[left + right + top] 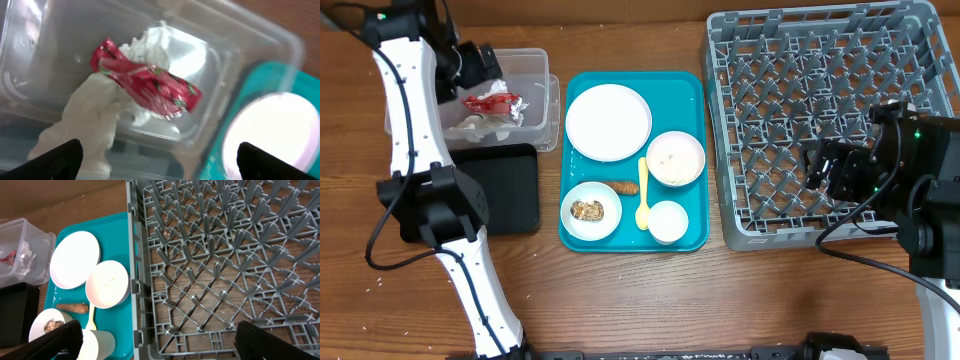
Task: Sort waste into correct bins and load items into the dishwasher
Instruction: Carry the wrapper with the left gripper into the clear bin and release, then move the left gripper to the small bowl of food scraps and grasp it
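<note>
The white bowl still has the brown lump in it. My left gripper next needs to move back from the tub (535, 65) and down onto the white bowl's rim (619, 217) beside the yellow spoon.
The red crinkled wrapper (492, 101) (150, 82) lies on crumpled white tissue (480, 122) (95, 117) in the clear tub (535, 65) (250, 35). My left gripper (478, 68) (160, 162) is open and empty just above them. On the teal tray (690, 90) sit a flat plate (608, 121), a bowl with rice (675, 158) (107, 283), a bowl with a brown lump (590, 210), a carrot (623, 187) (72, 308), a yellow spoon (642, 195) and a cup (668, 221). My right gripper (825, 168) (155, 342) is open over the grey rack (920, 30) (131, 240).
The black tray (520, 190) lies in front of the clear tub, partly under the left arm. The teal tray sits between the bins and the rack. The right arm hangs over the rack's right side.
</note>
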Robot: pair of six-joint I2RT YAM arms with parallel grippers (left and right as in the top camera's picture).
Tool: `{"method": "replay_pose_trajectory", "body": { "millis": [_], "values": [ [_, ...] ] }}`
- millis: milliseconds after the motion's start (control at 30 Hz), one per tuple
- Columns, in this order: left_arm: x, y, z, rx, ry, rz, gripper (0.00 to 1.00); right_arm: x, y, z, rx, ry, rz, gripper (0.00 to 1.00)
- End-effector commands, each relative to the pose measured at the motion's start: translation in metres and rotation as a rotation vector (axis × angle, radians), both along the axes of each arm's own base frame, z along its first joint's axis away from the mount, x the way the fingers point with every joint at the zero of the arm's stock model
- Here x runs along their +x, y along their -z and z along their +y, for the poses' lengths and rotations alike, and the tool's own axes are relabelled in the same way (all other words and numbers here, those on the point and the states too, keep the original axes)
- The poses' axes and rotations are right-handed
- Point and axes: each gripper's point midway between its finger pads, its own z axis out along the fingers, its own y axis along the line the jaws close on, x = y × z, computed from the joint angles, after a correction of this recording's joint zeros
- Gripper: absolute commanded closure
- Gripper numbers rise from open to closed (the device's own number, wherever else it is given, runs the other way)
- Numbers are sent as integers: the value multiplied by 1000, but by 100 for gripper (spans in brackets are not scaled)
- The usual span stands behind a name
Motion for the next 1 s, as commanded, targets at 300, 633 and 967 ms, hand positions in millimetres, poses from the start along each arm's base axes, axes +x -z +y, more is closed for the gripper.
{"method": "replay_pose_trajectory", "body": {
  "millis": [300, 633, 967],
  "values": [
    [-23, -131, -103, -153, 293, -282, 0, 1, -7, 2, 0, -12, -18, 0],
    [-69, -118, -214, -133, 570, -152, 0, -5, -2, 3, 4, -13, 18, 0],
    [-102, -18, -272, -54, 821, 110, 5, -4, -3, 2, 3, -13, 12, 0]
  ]
}}
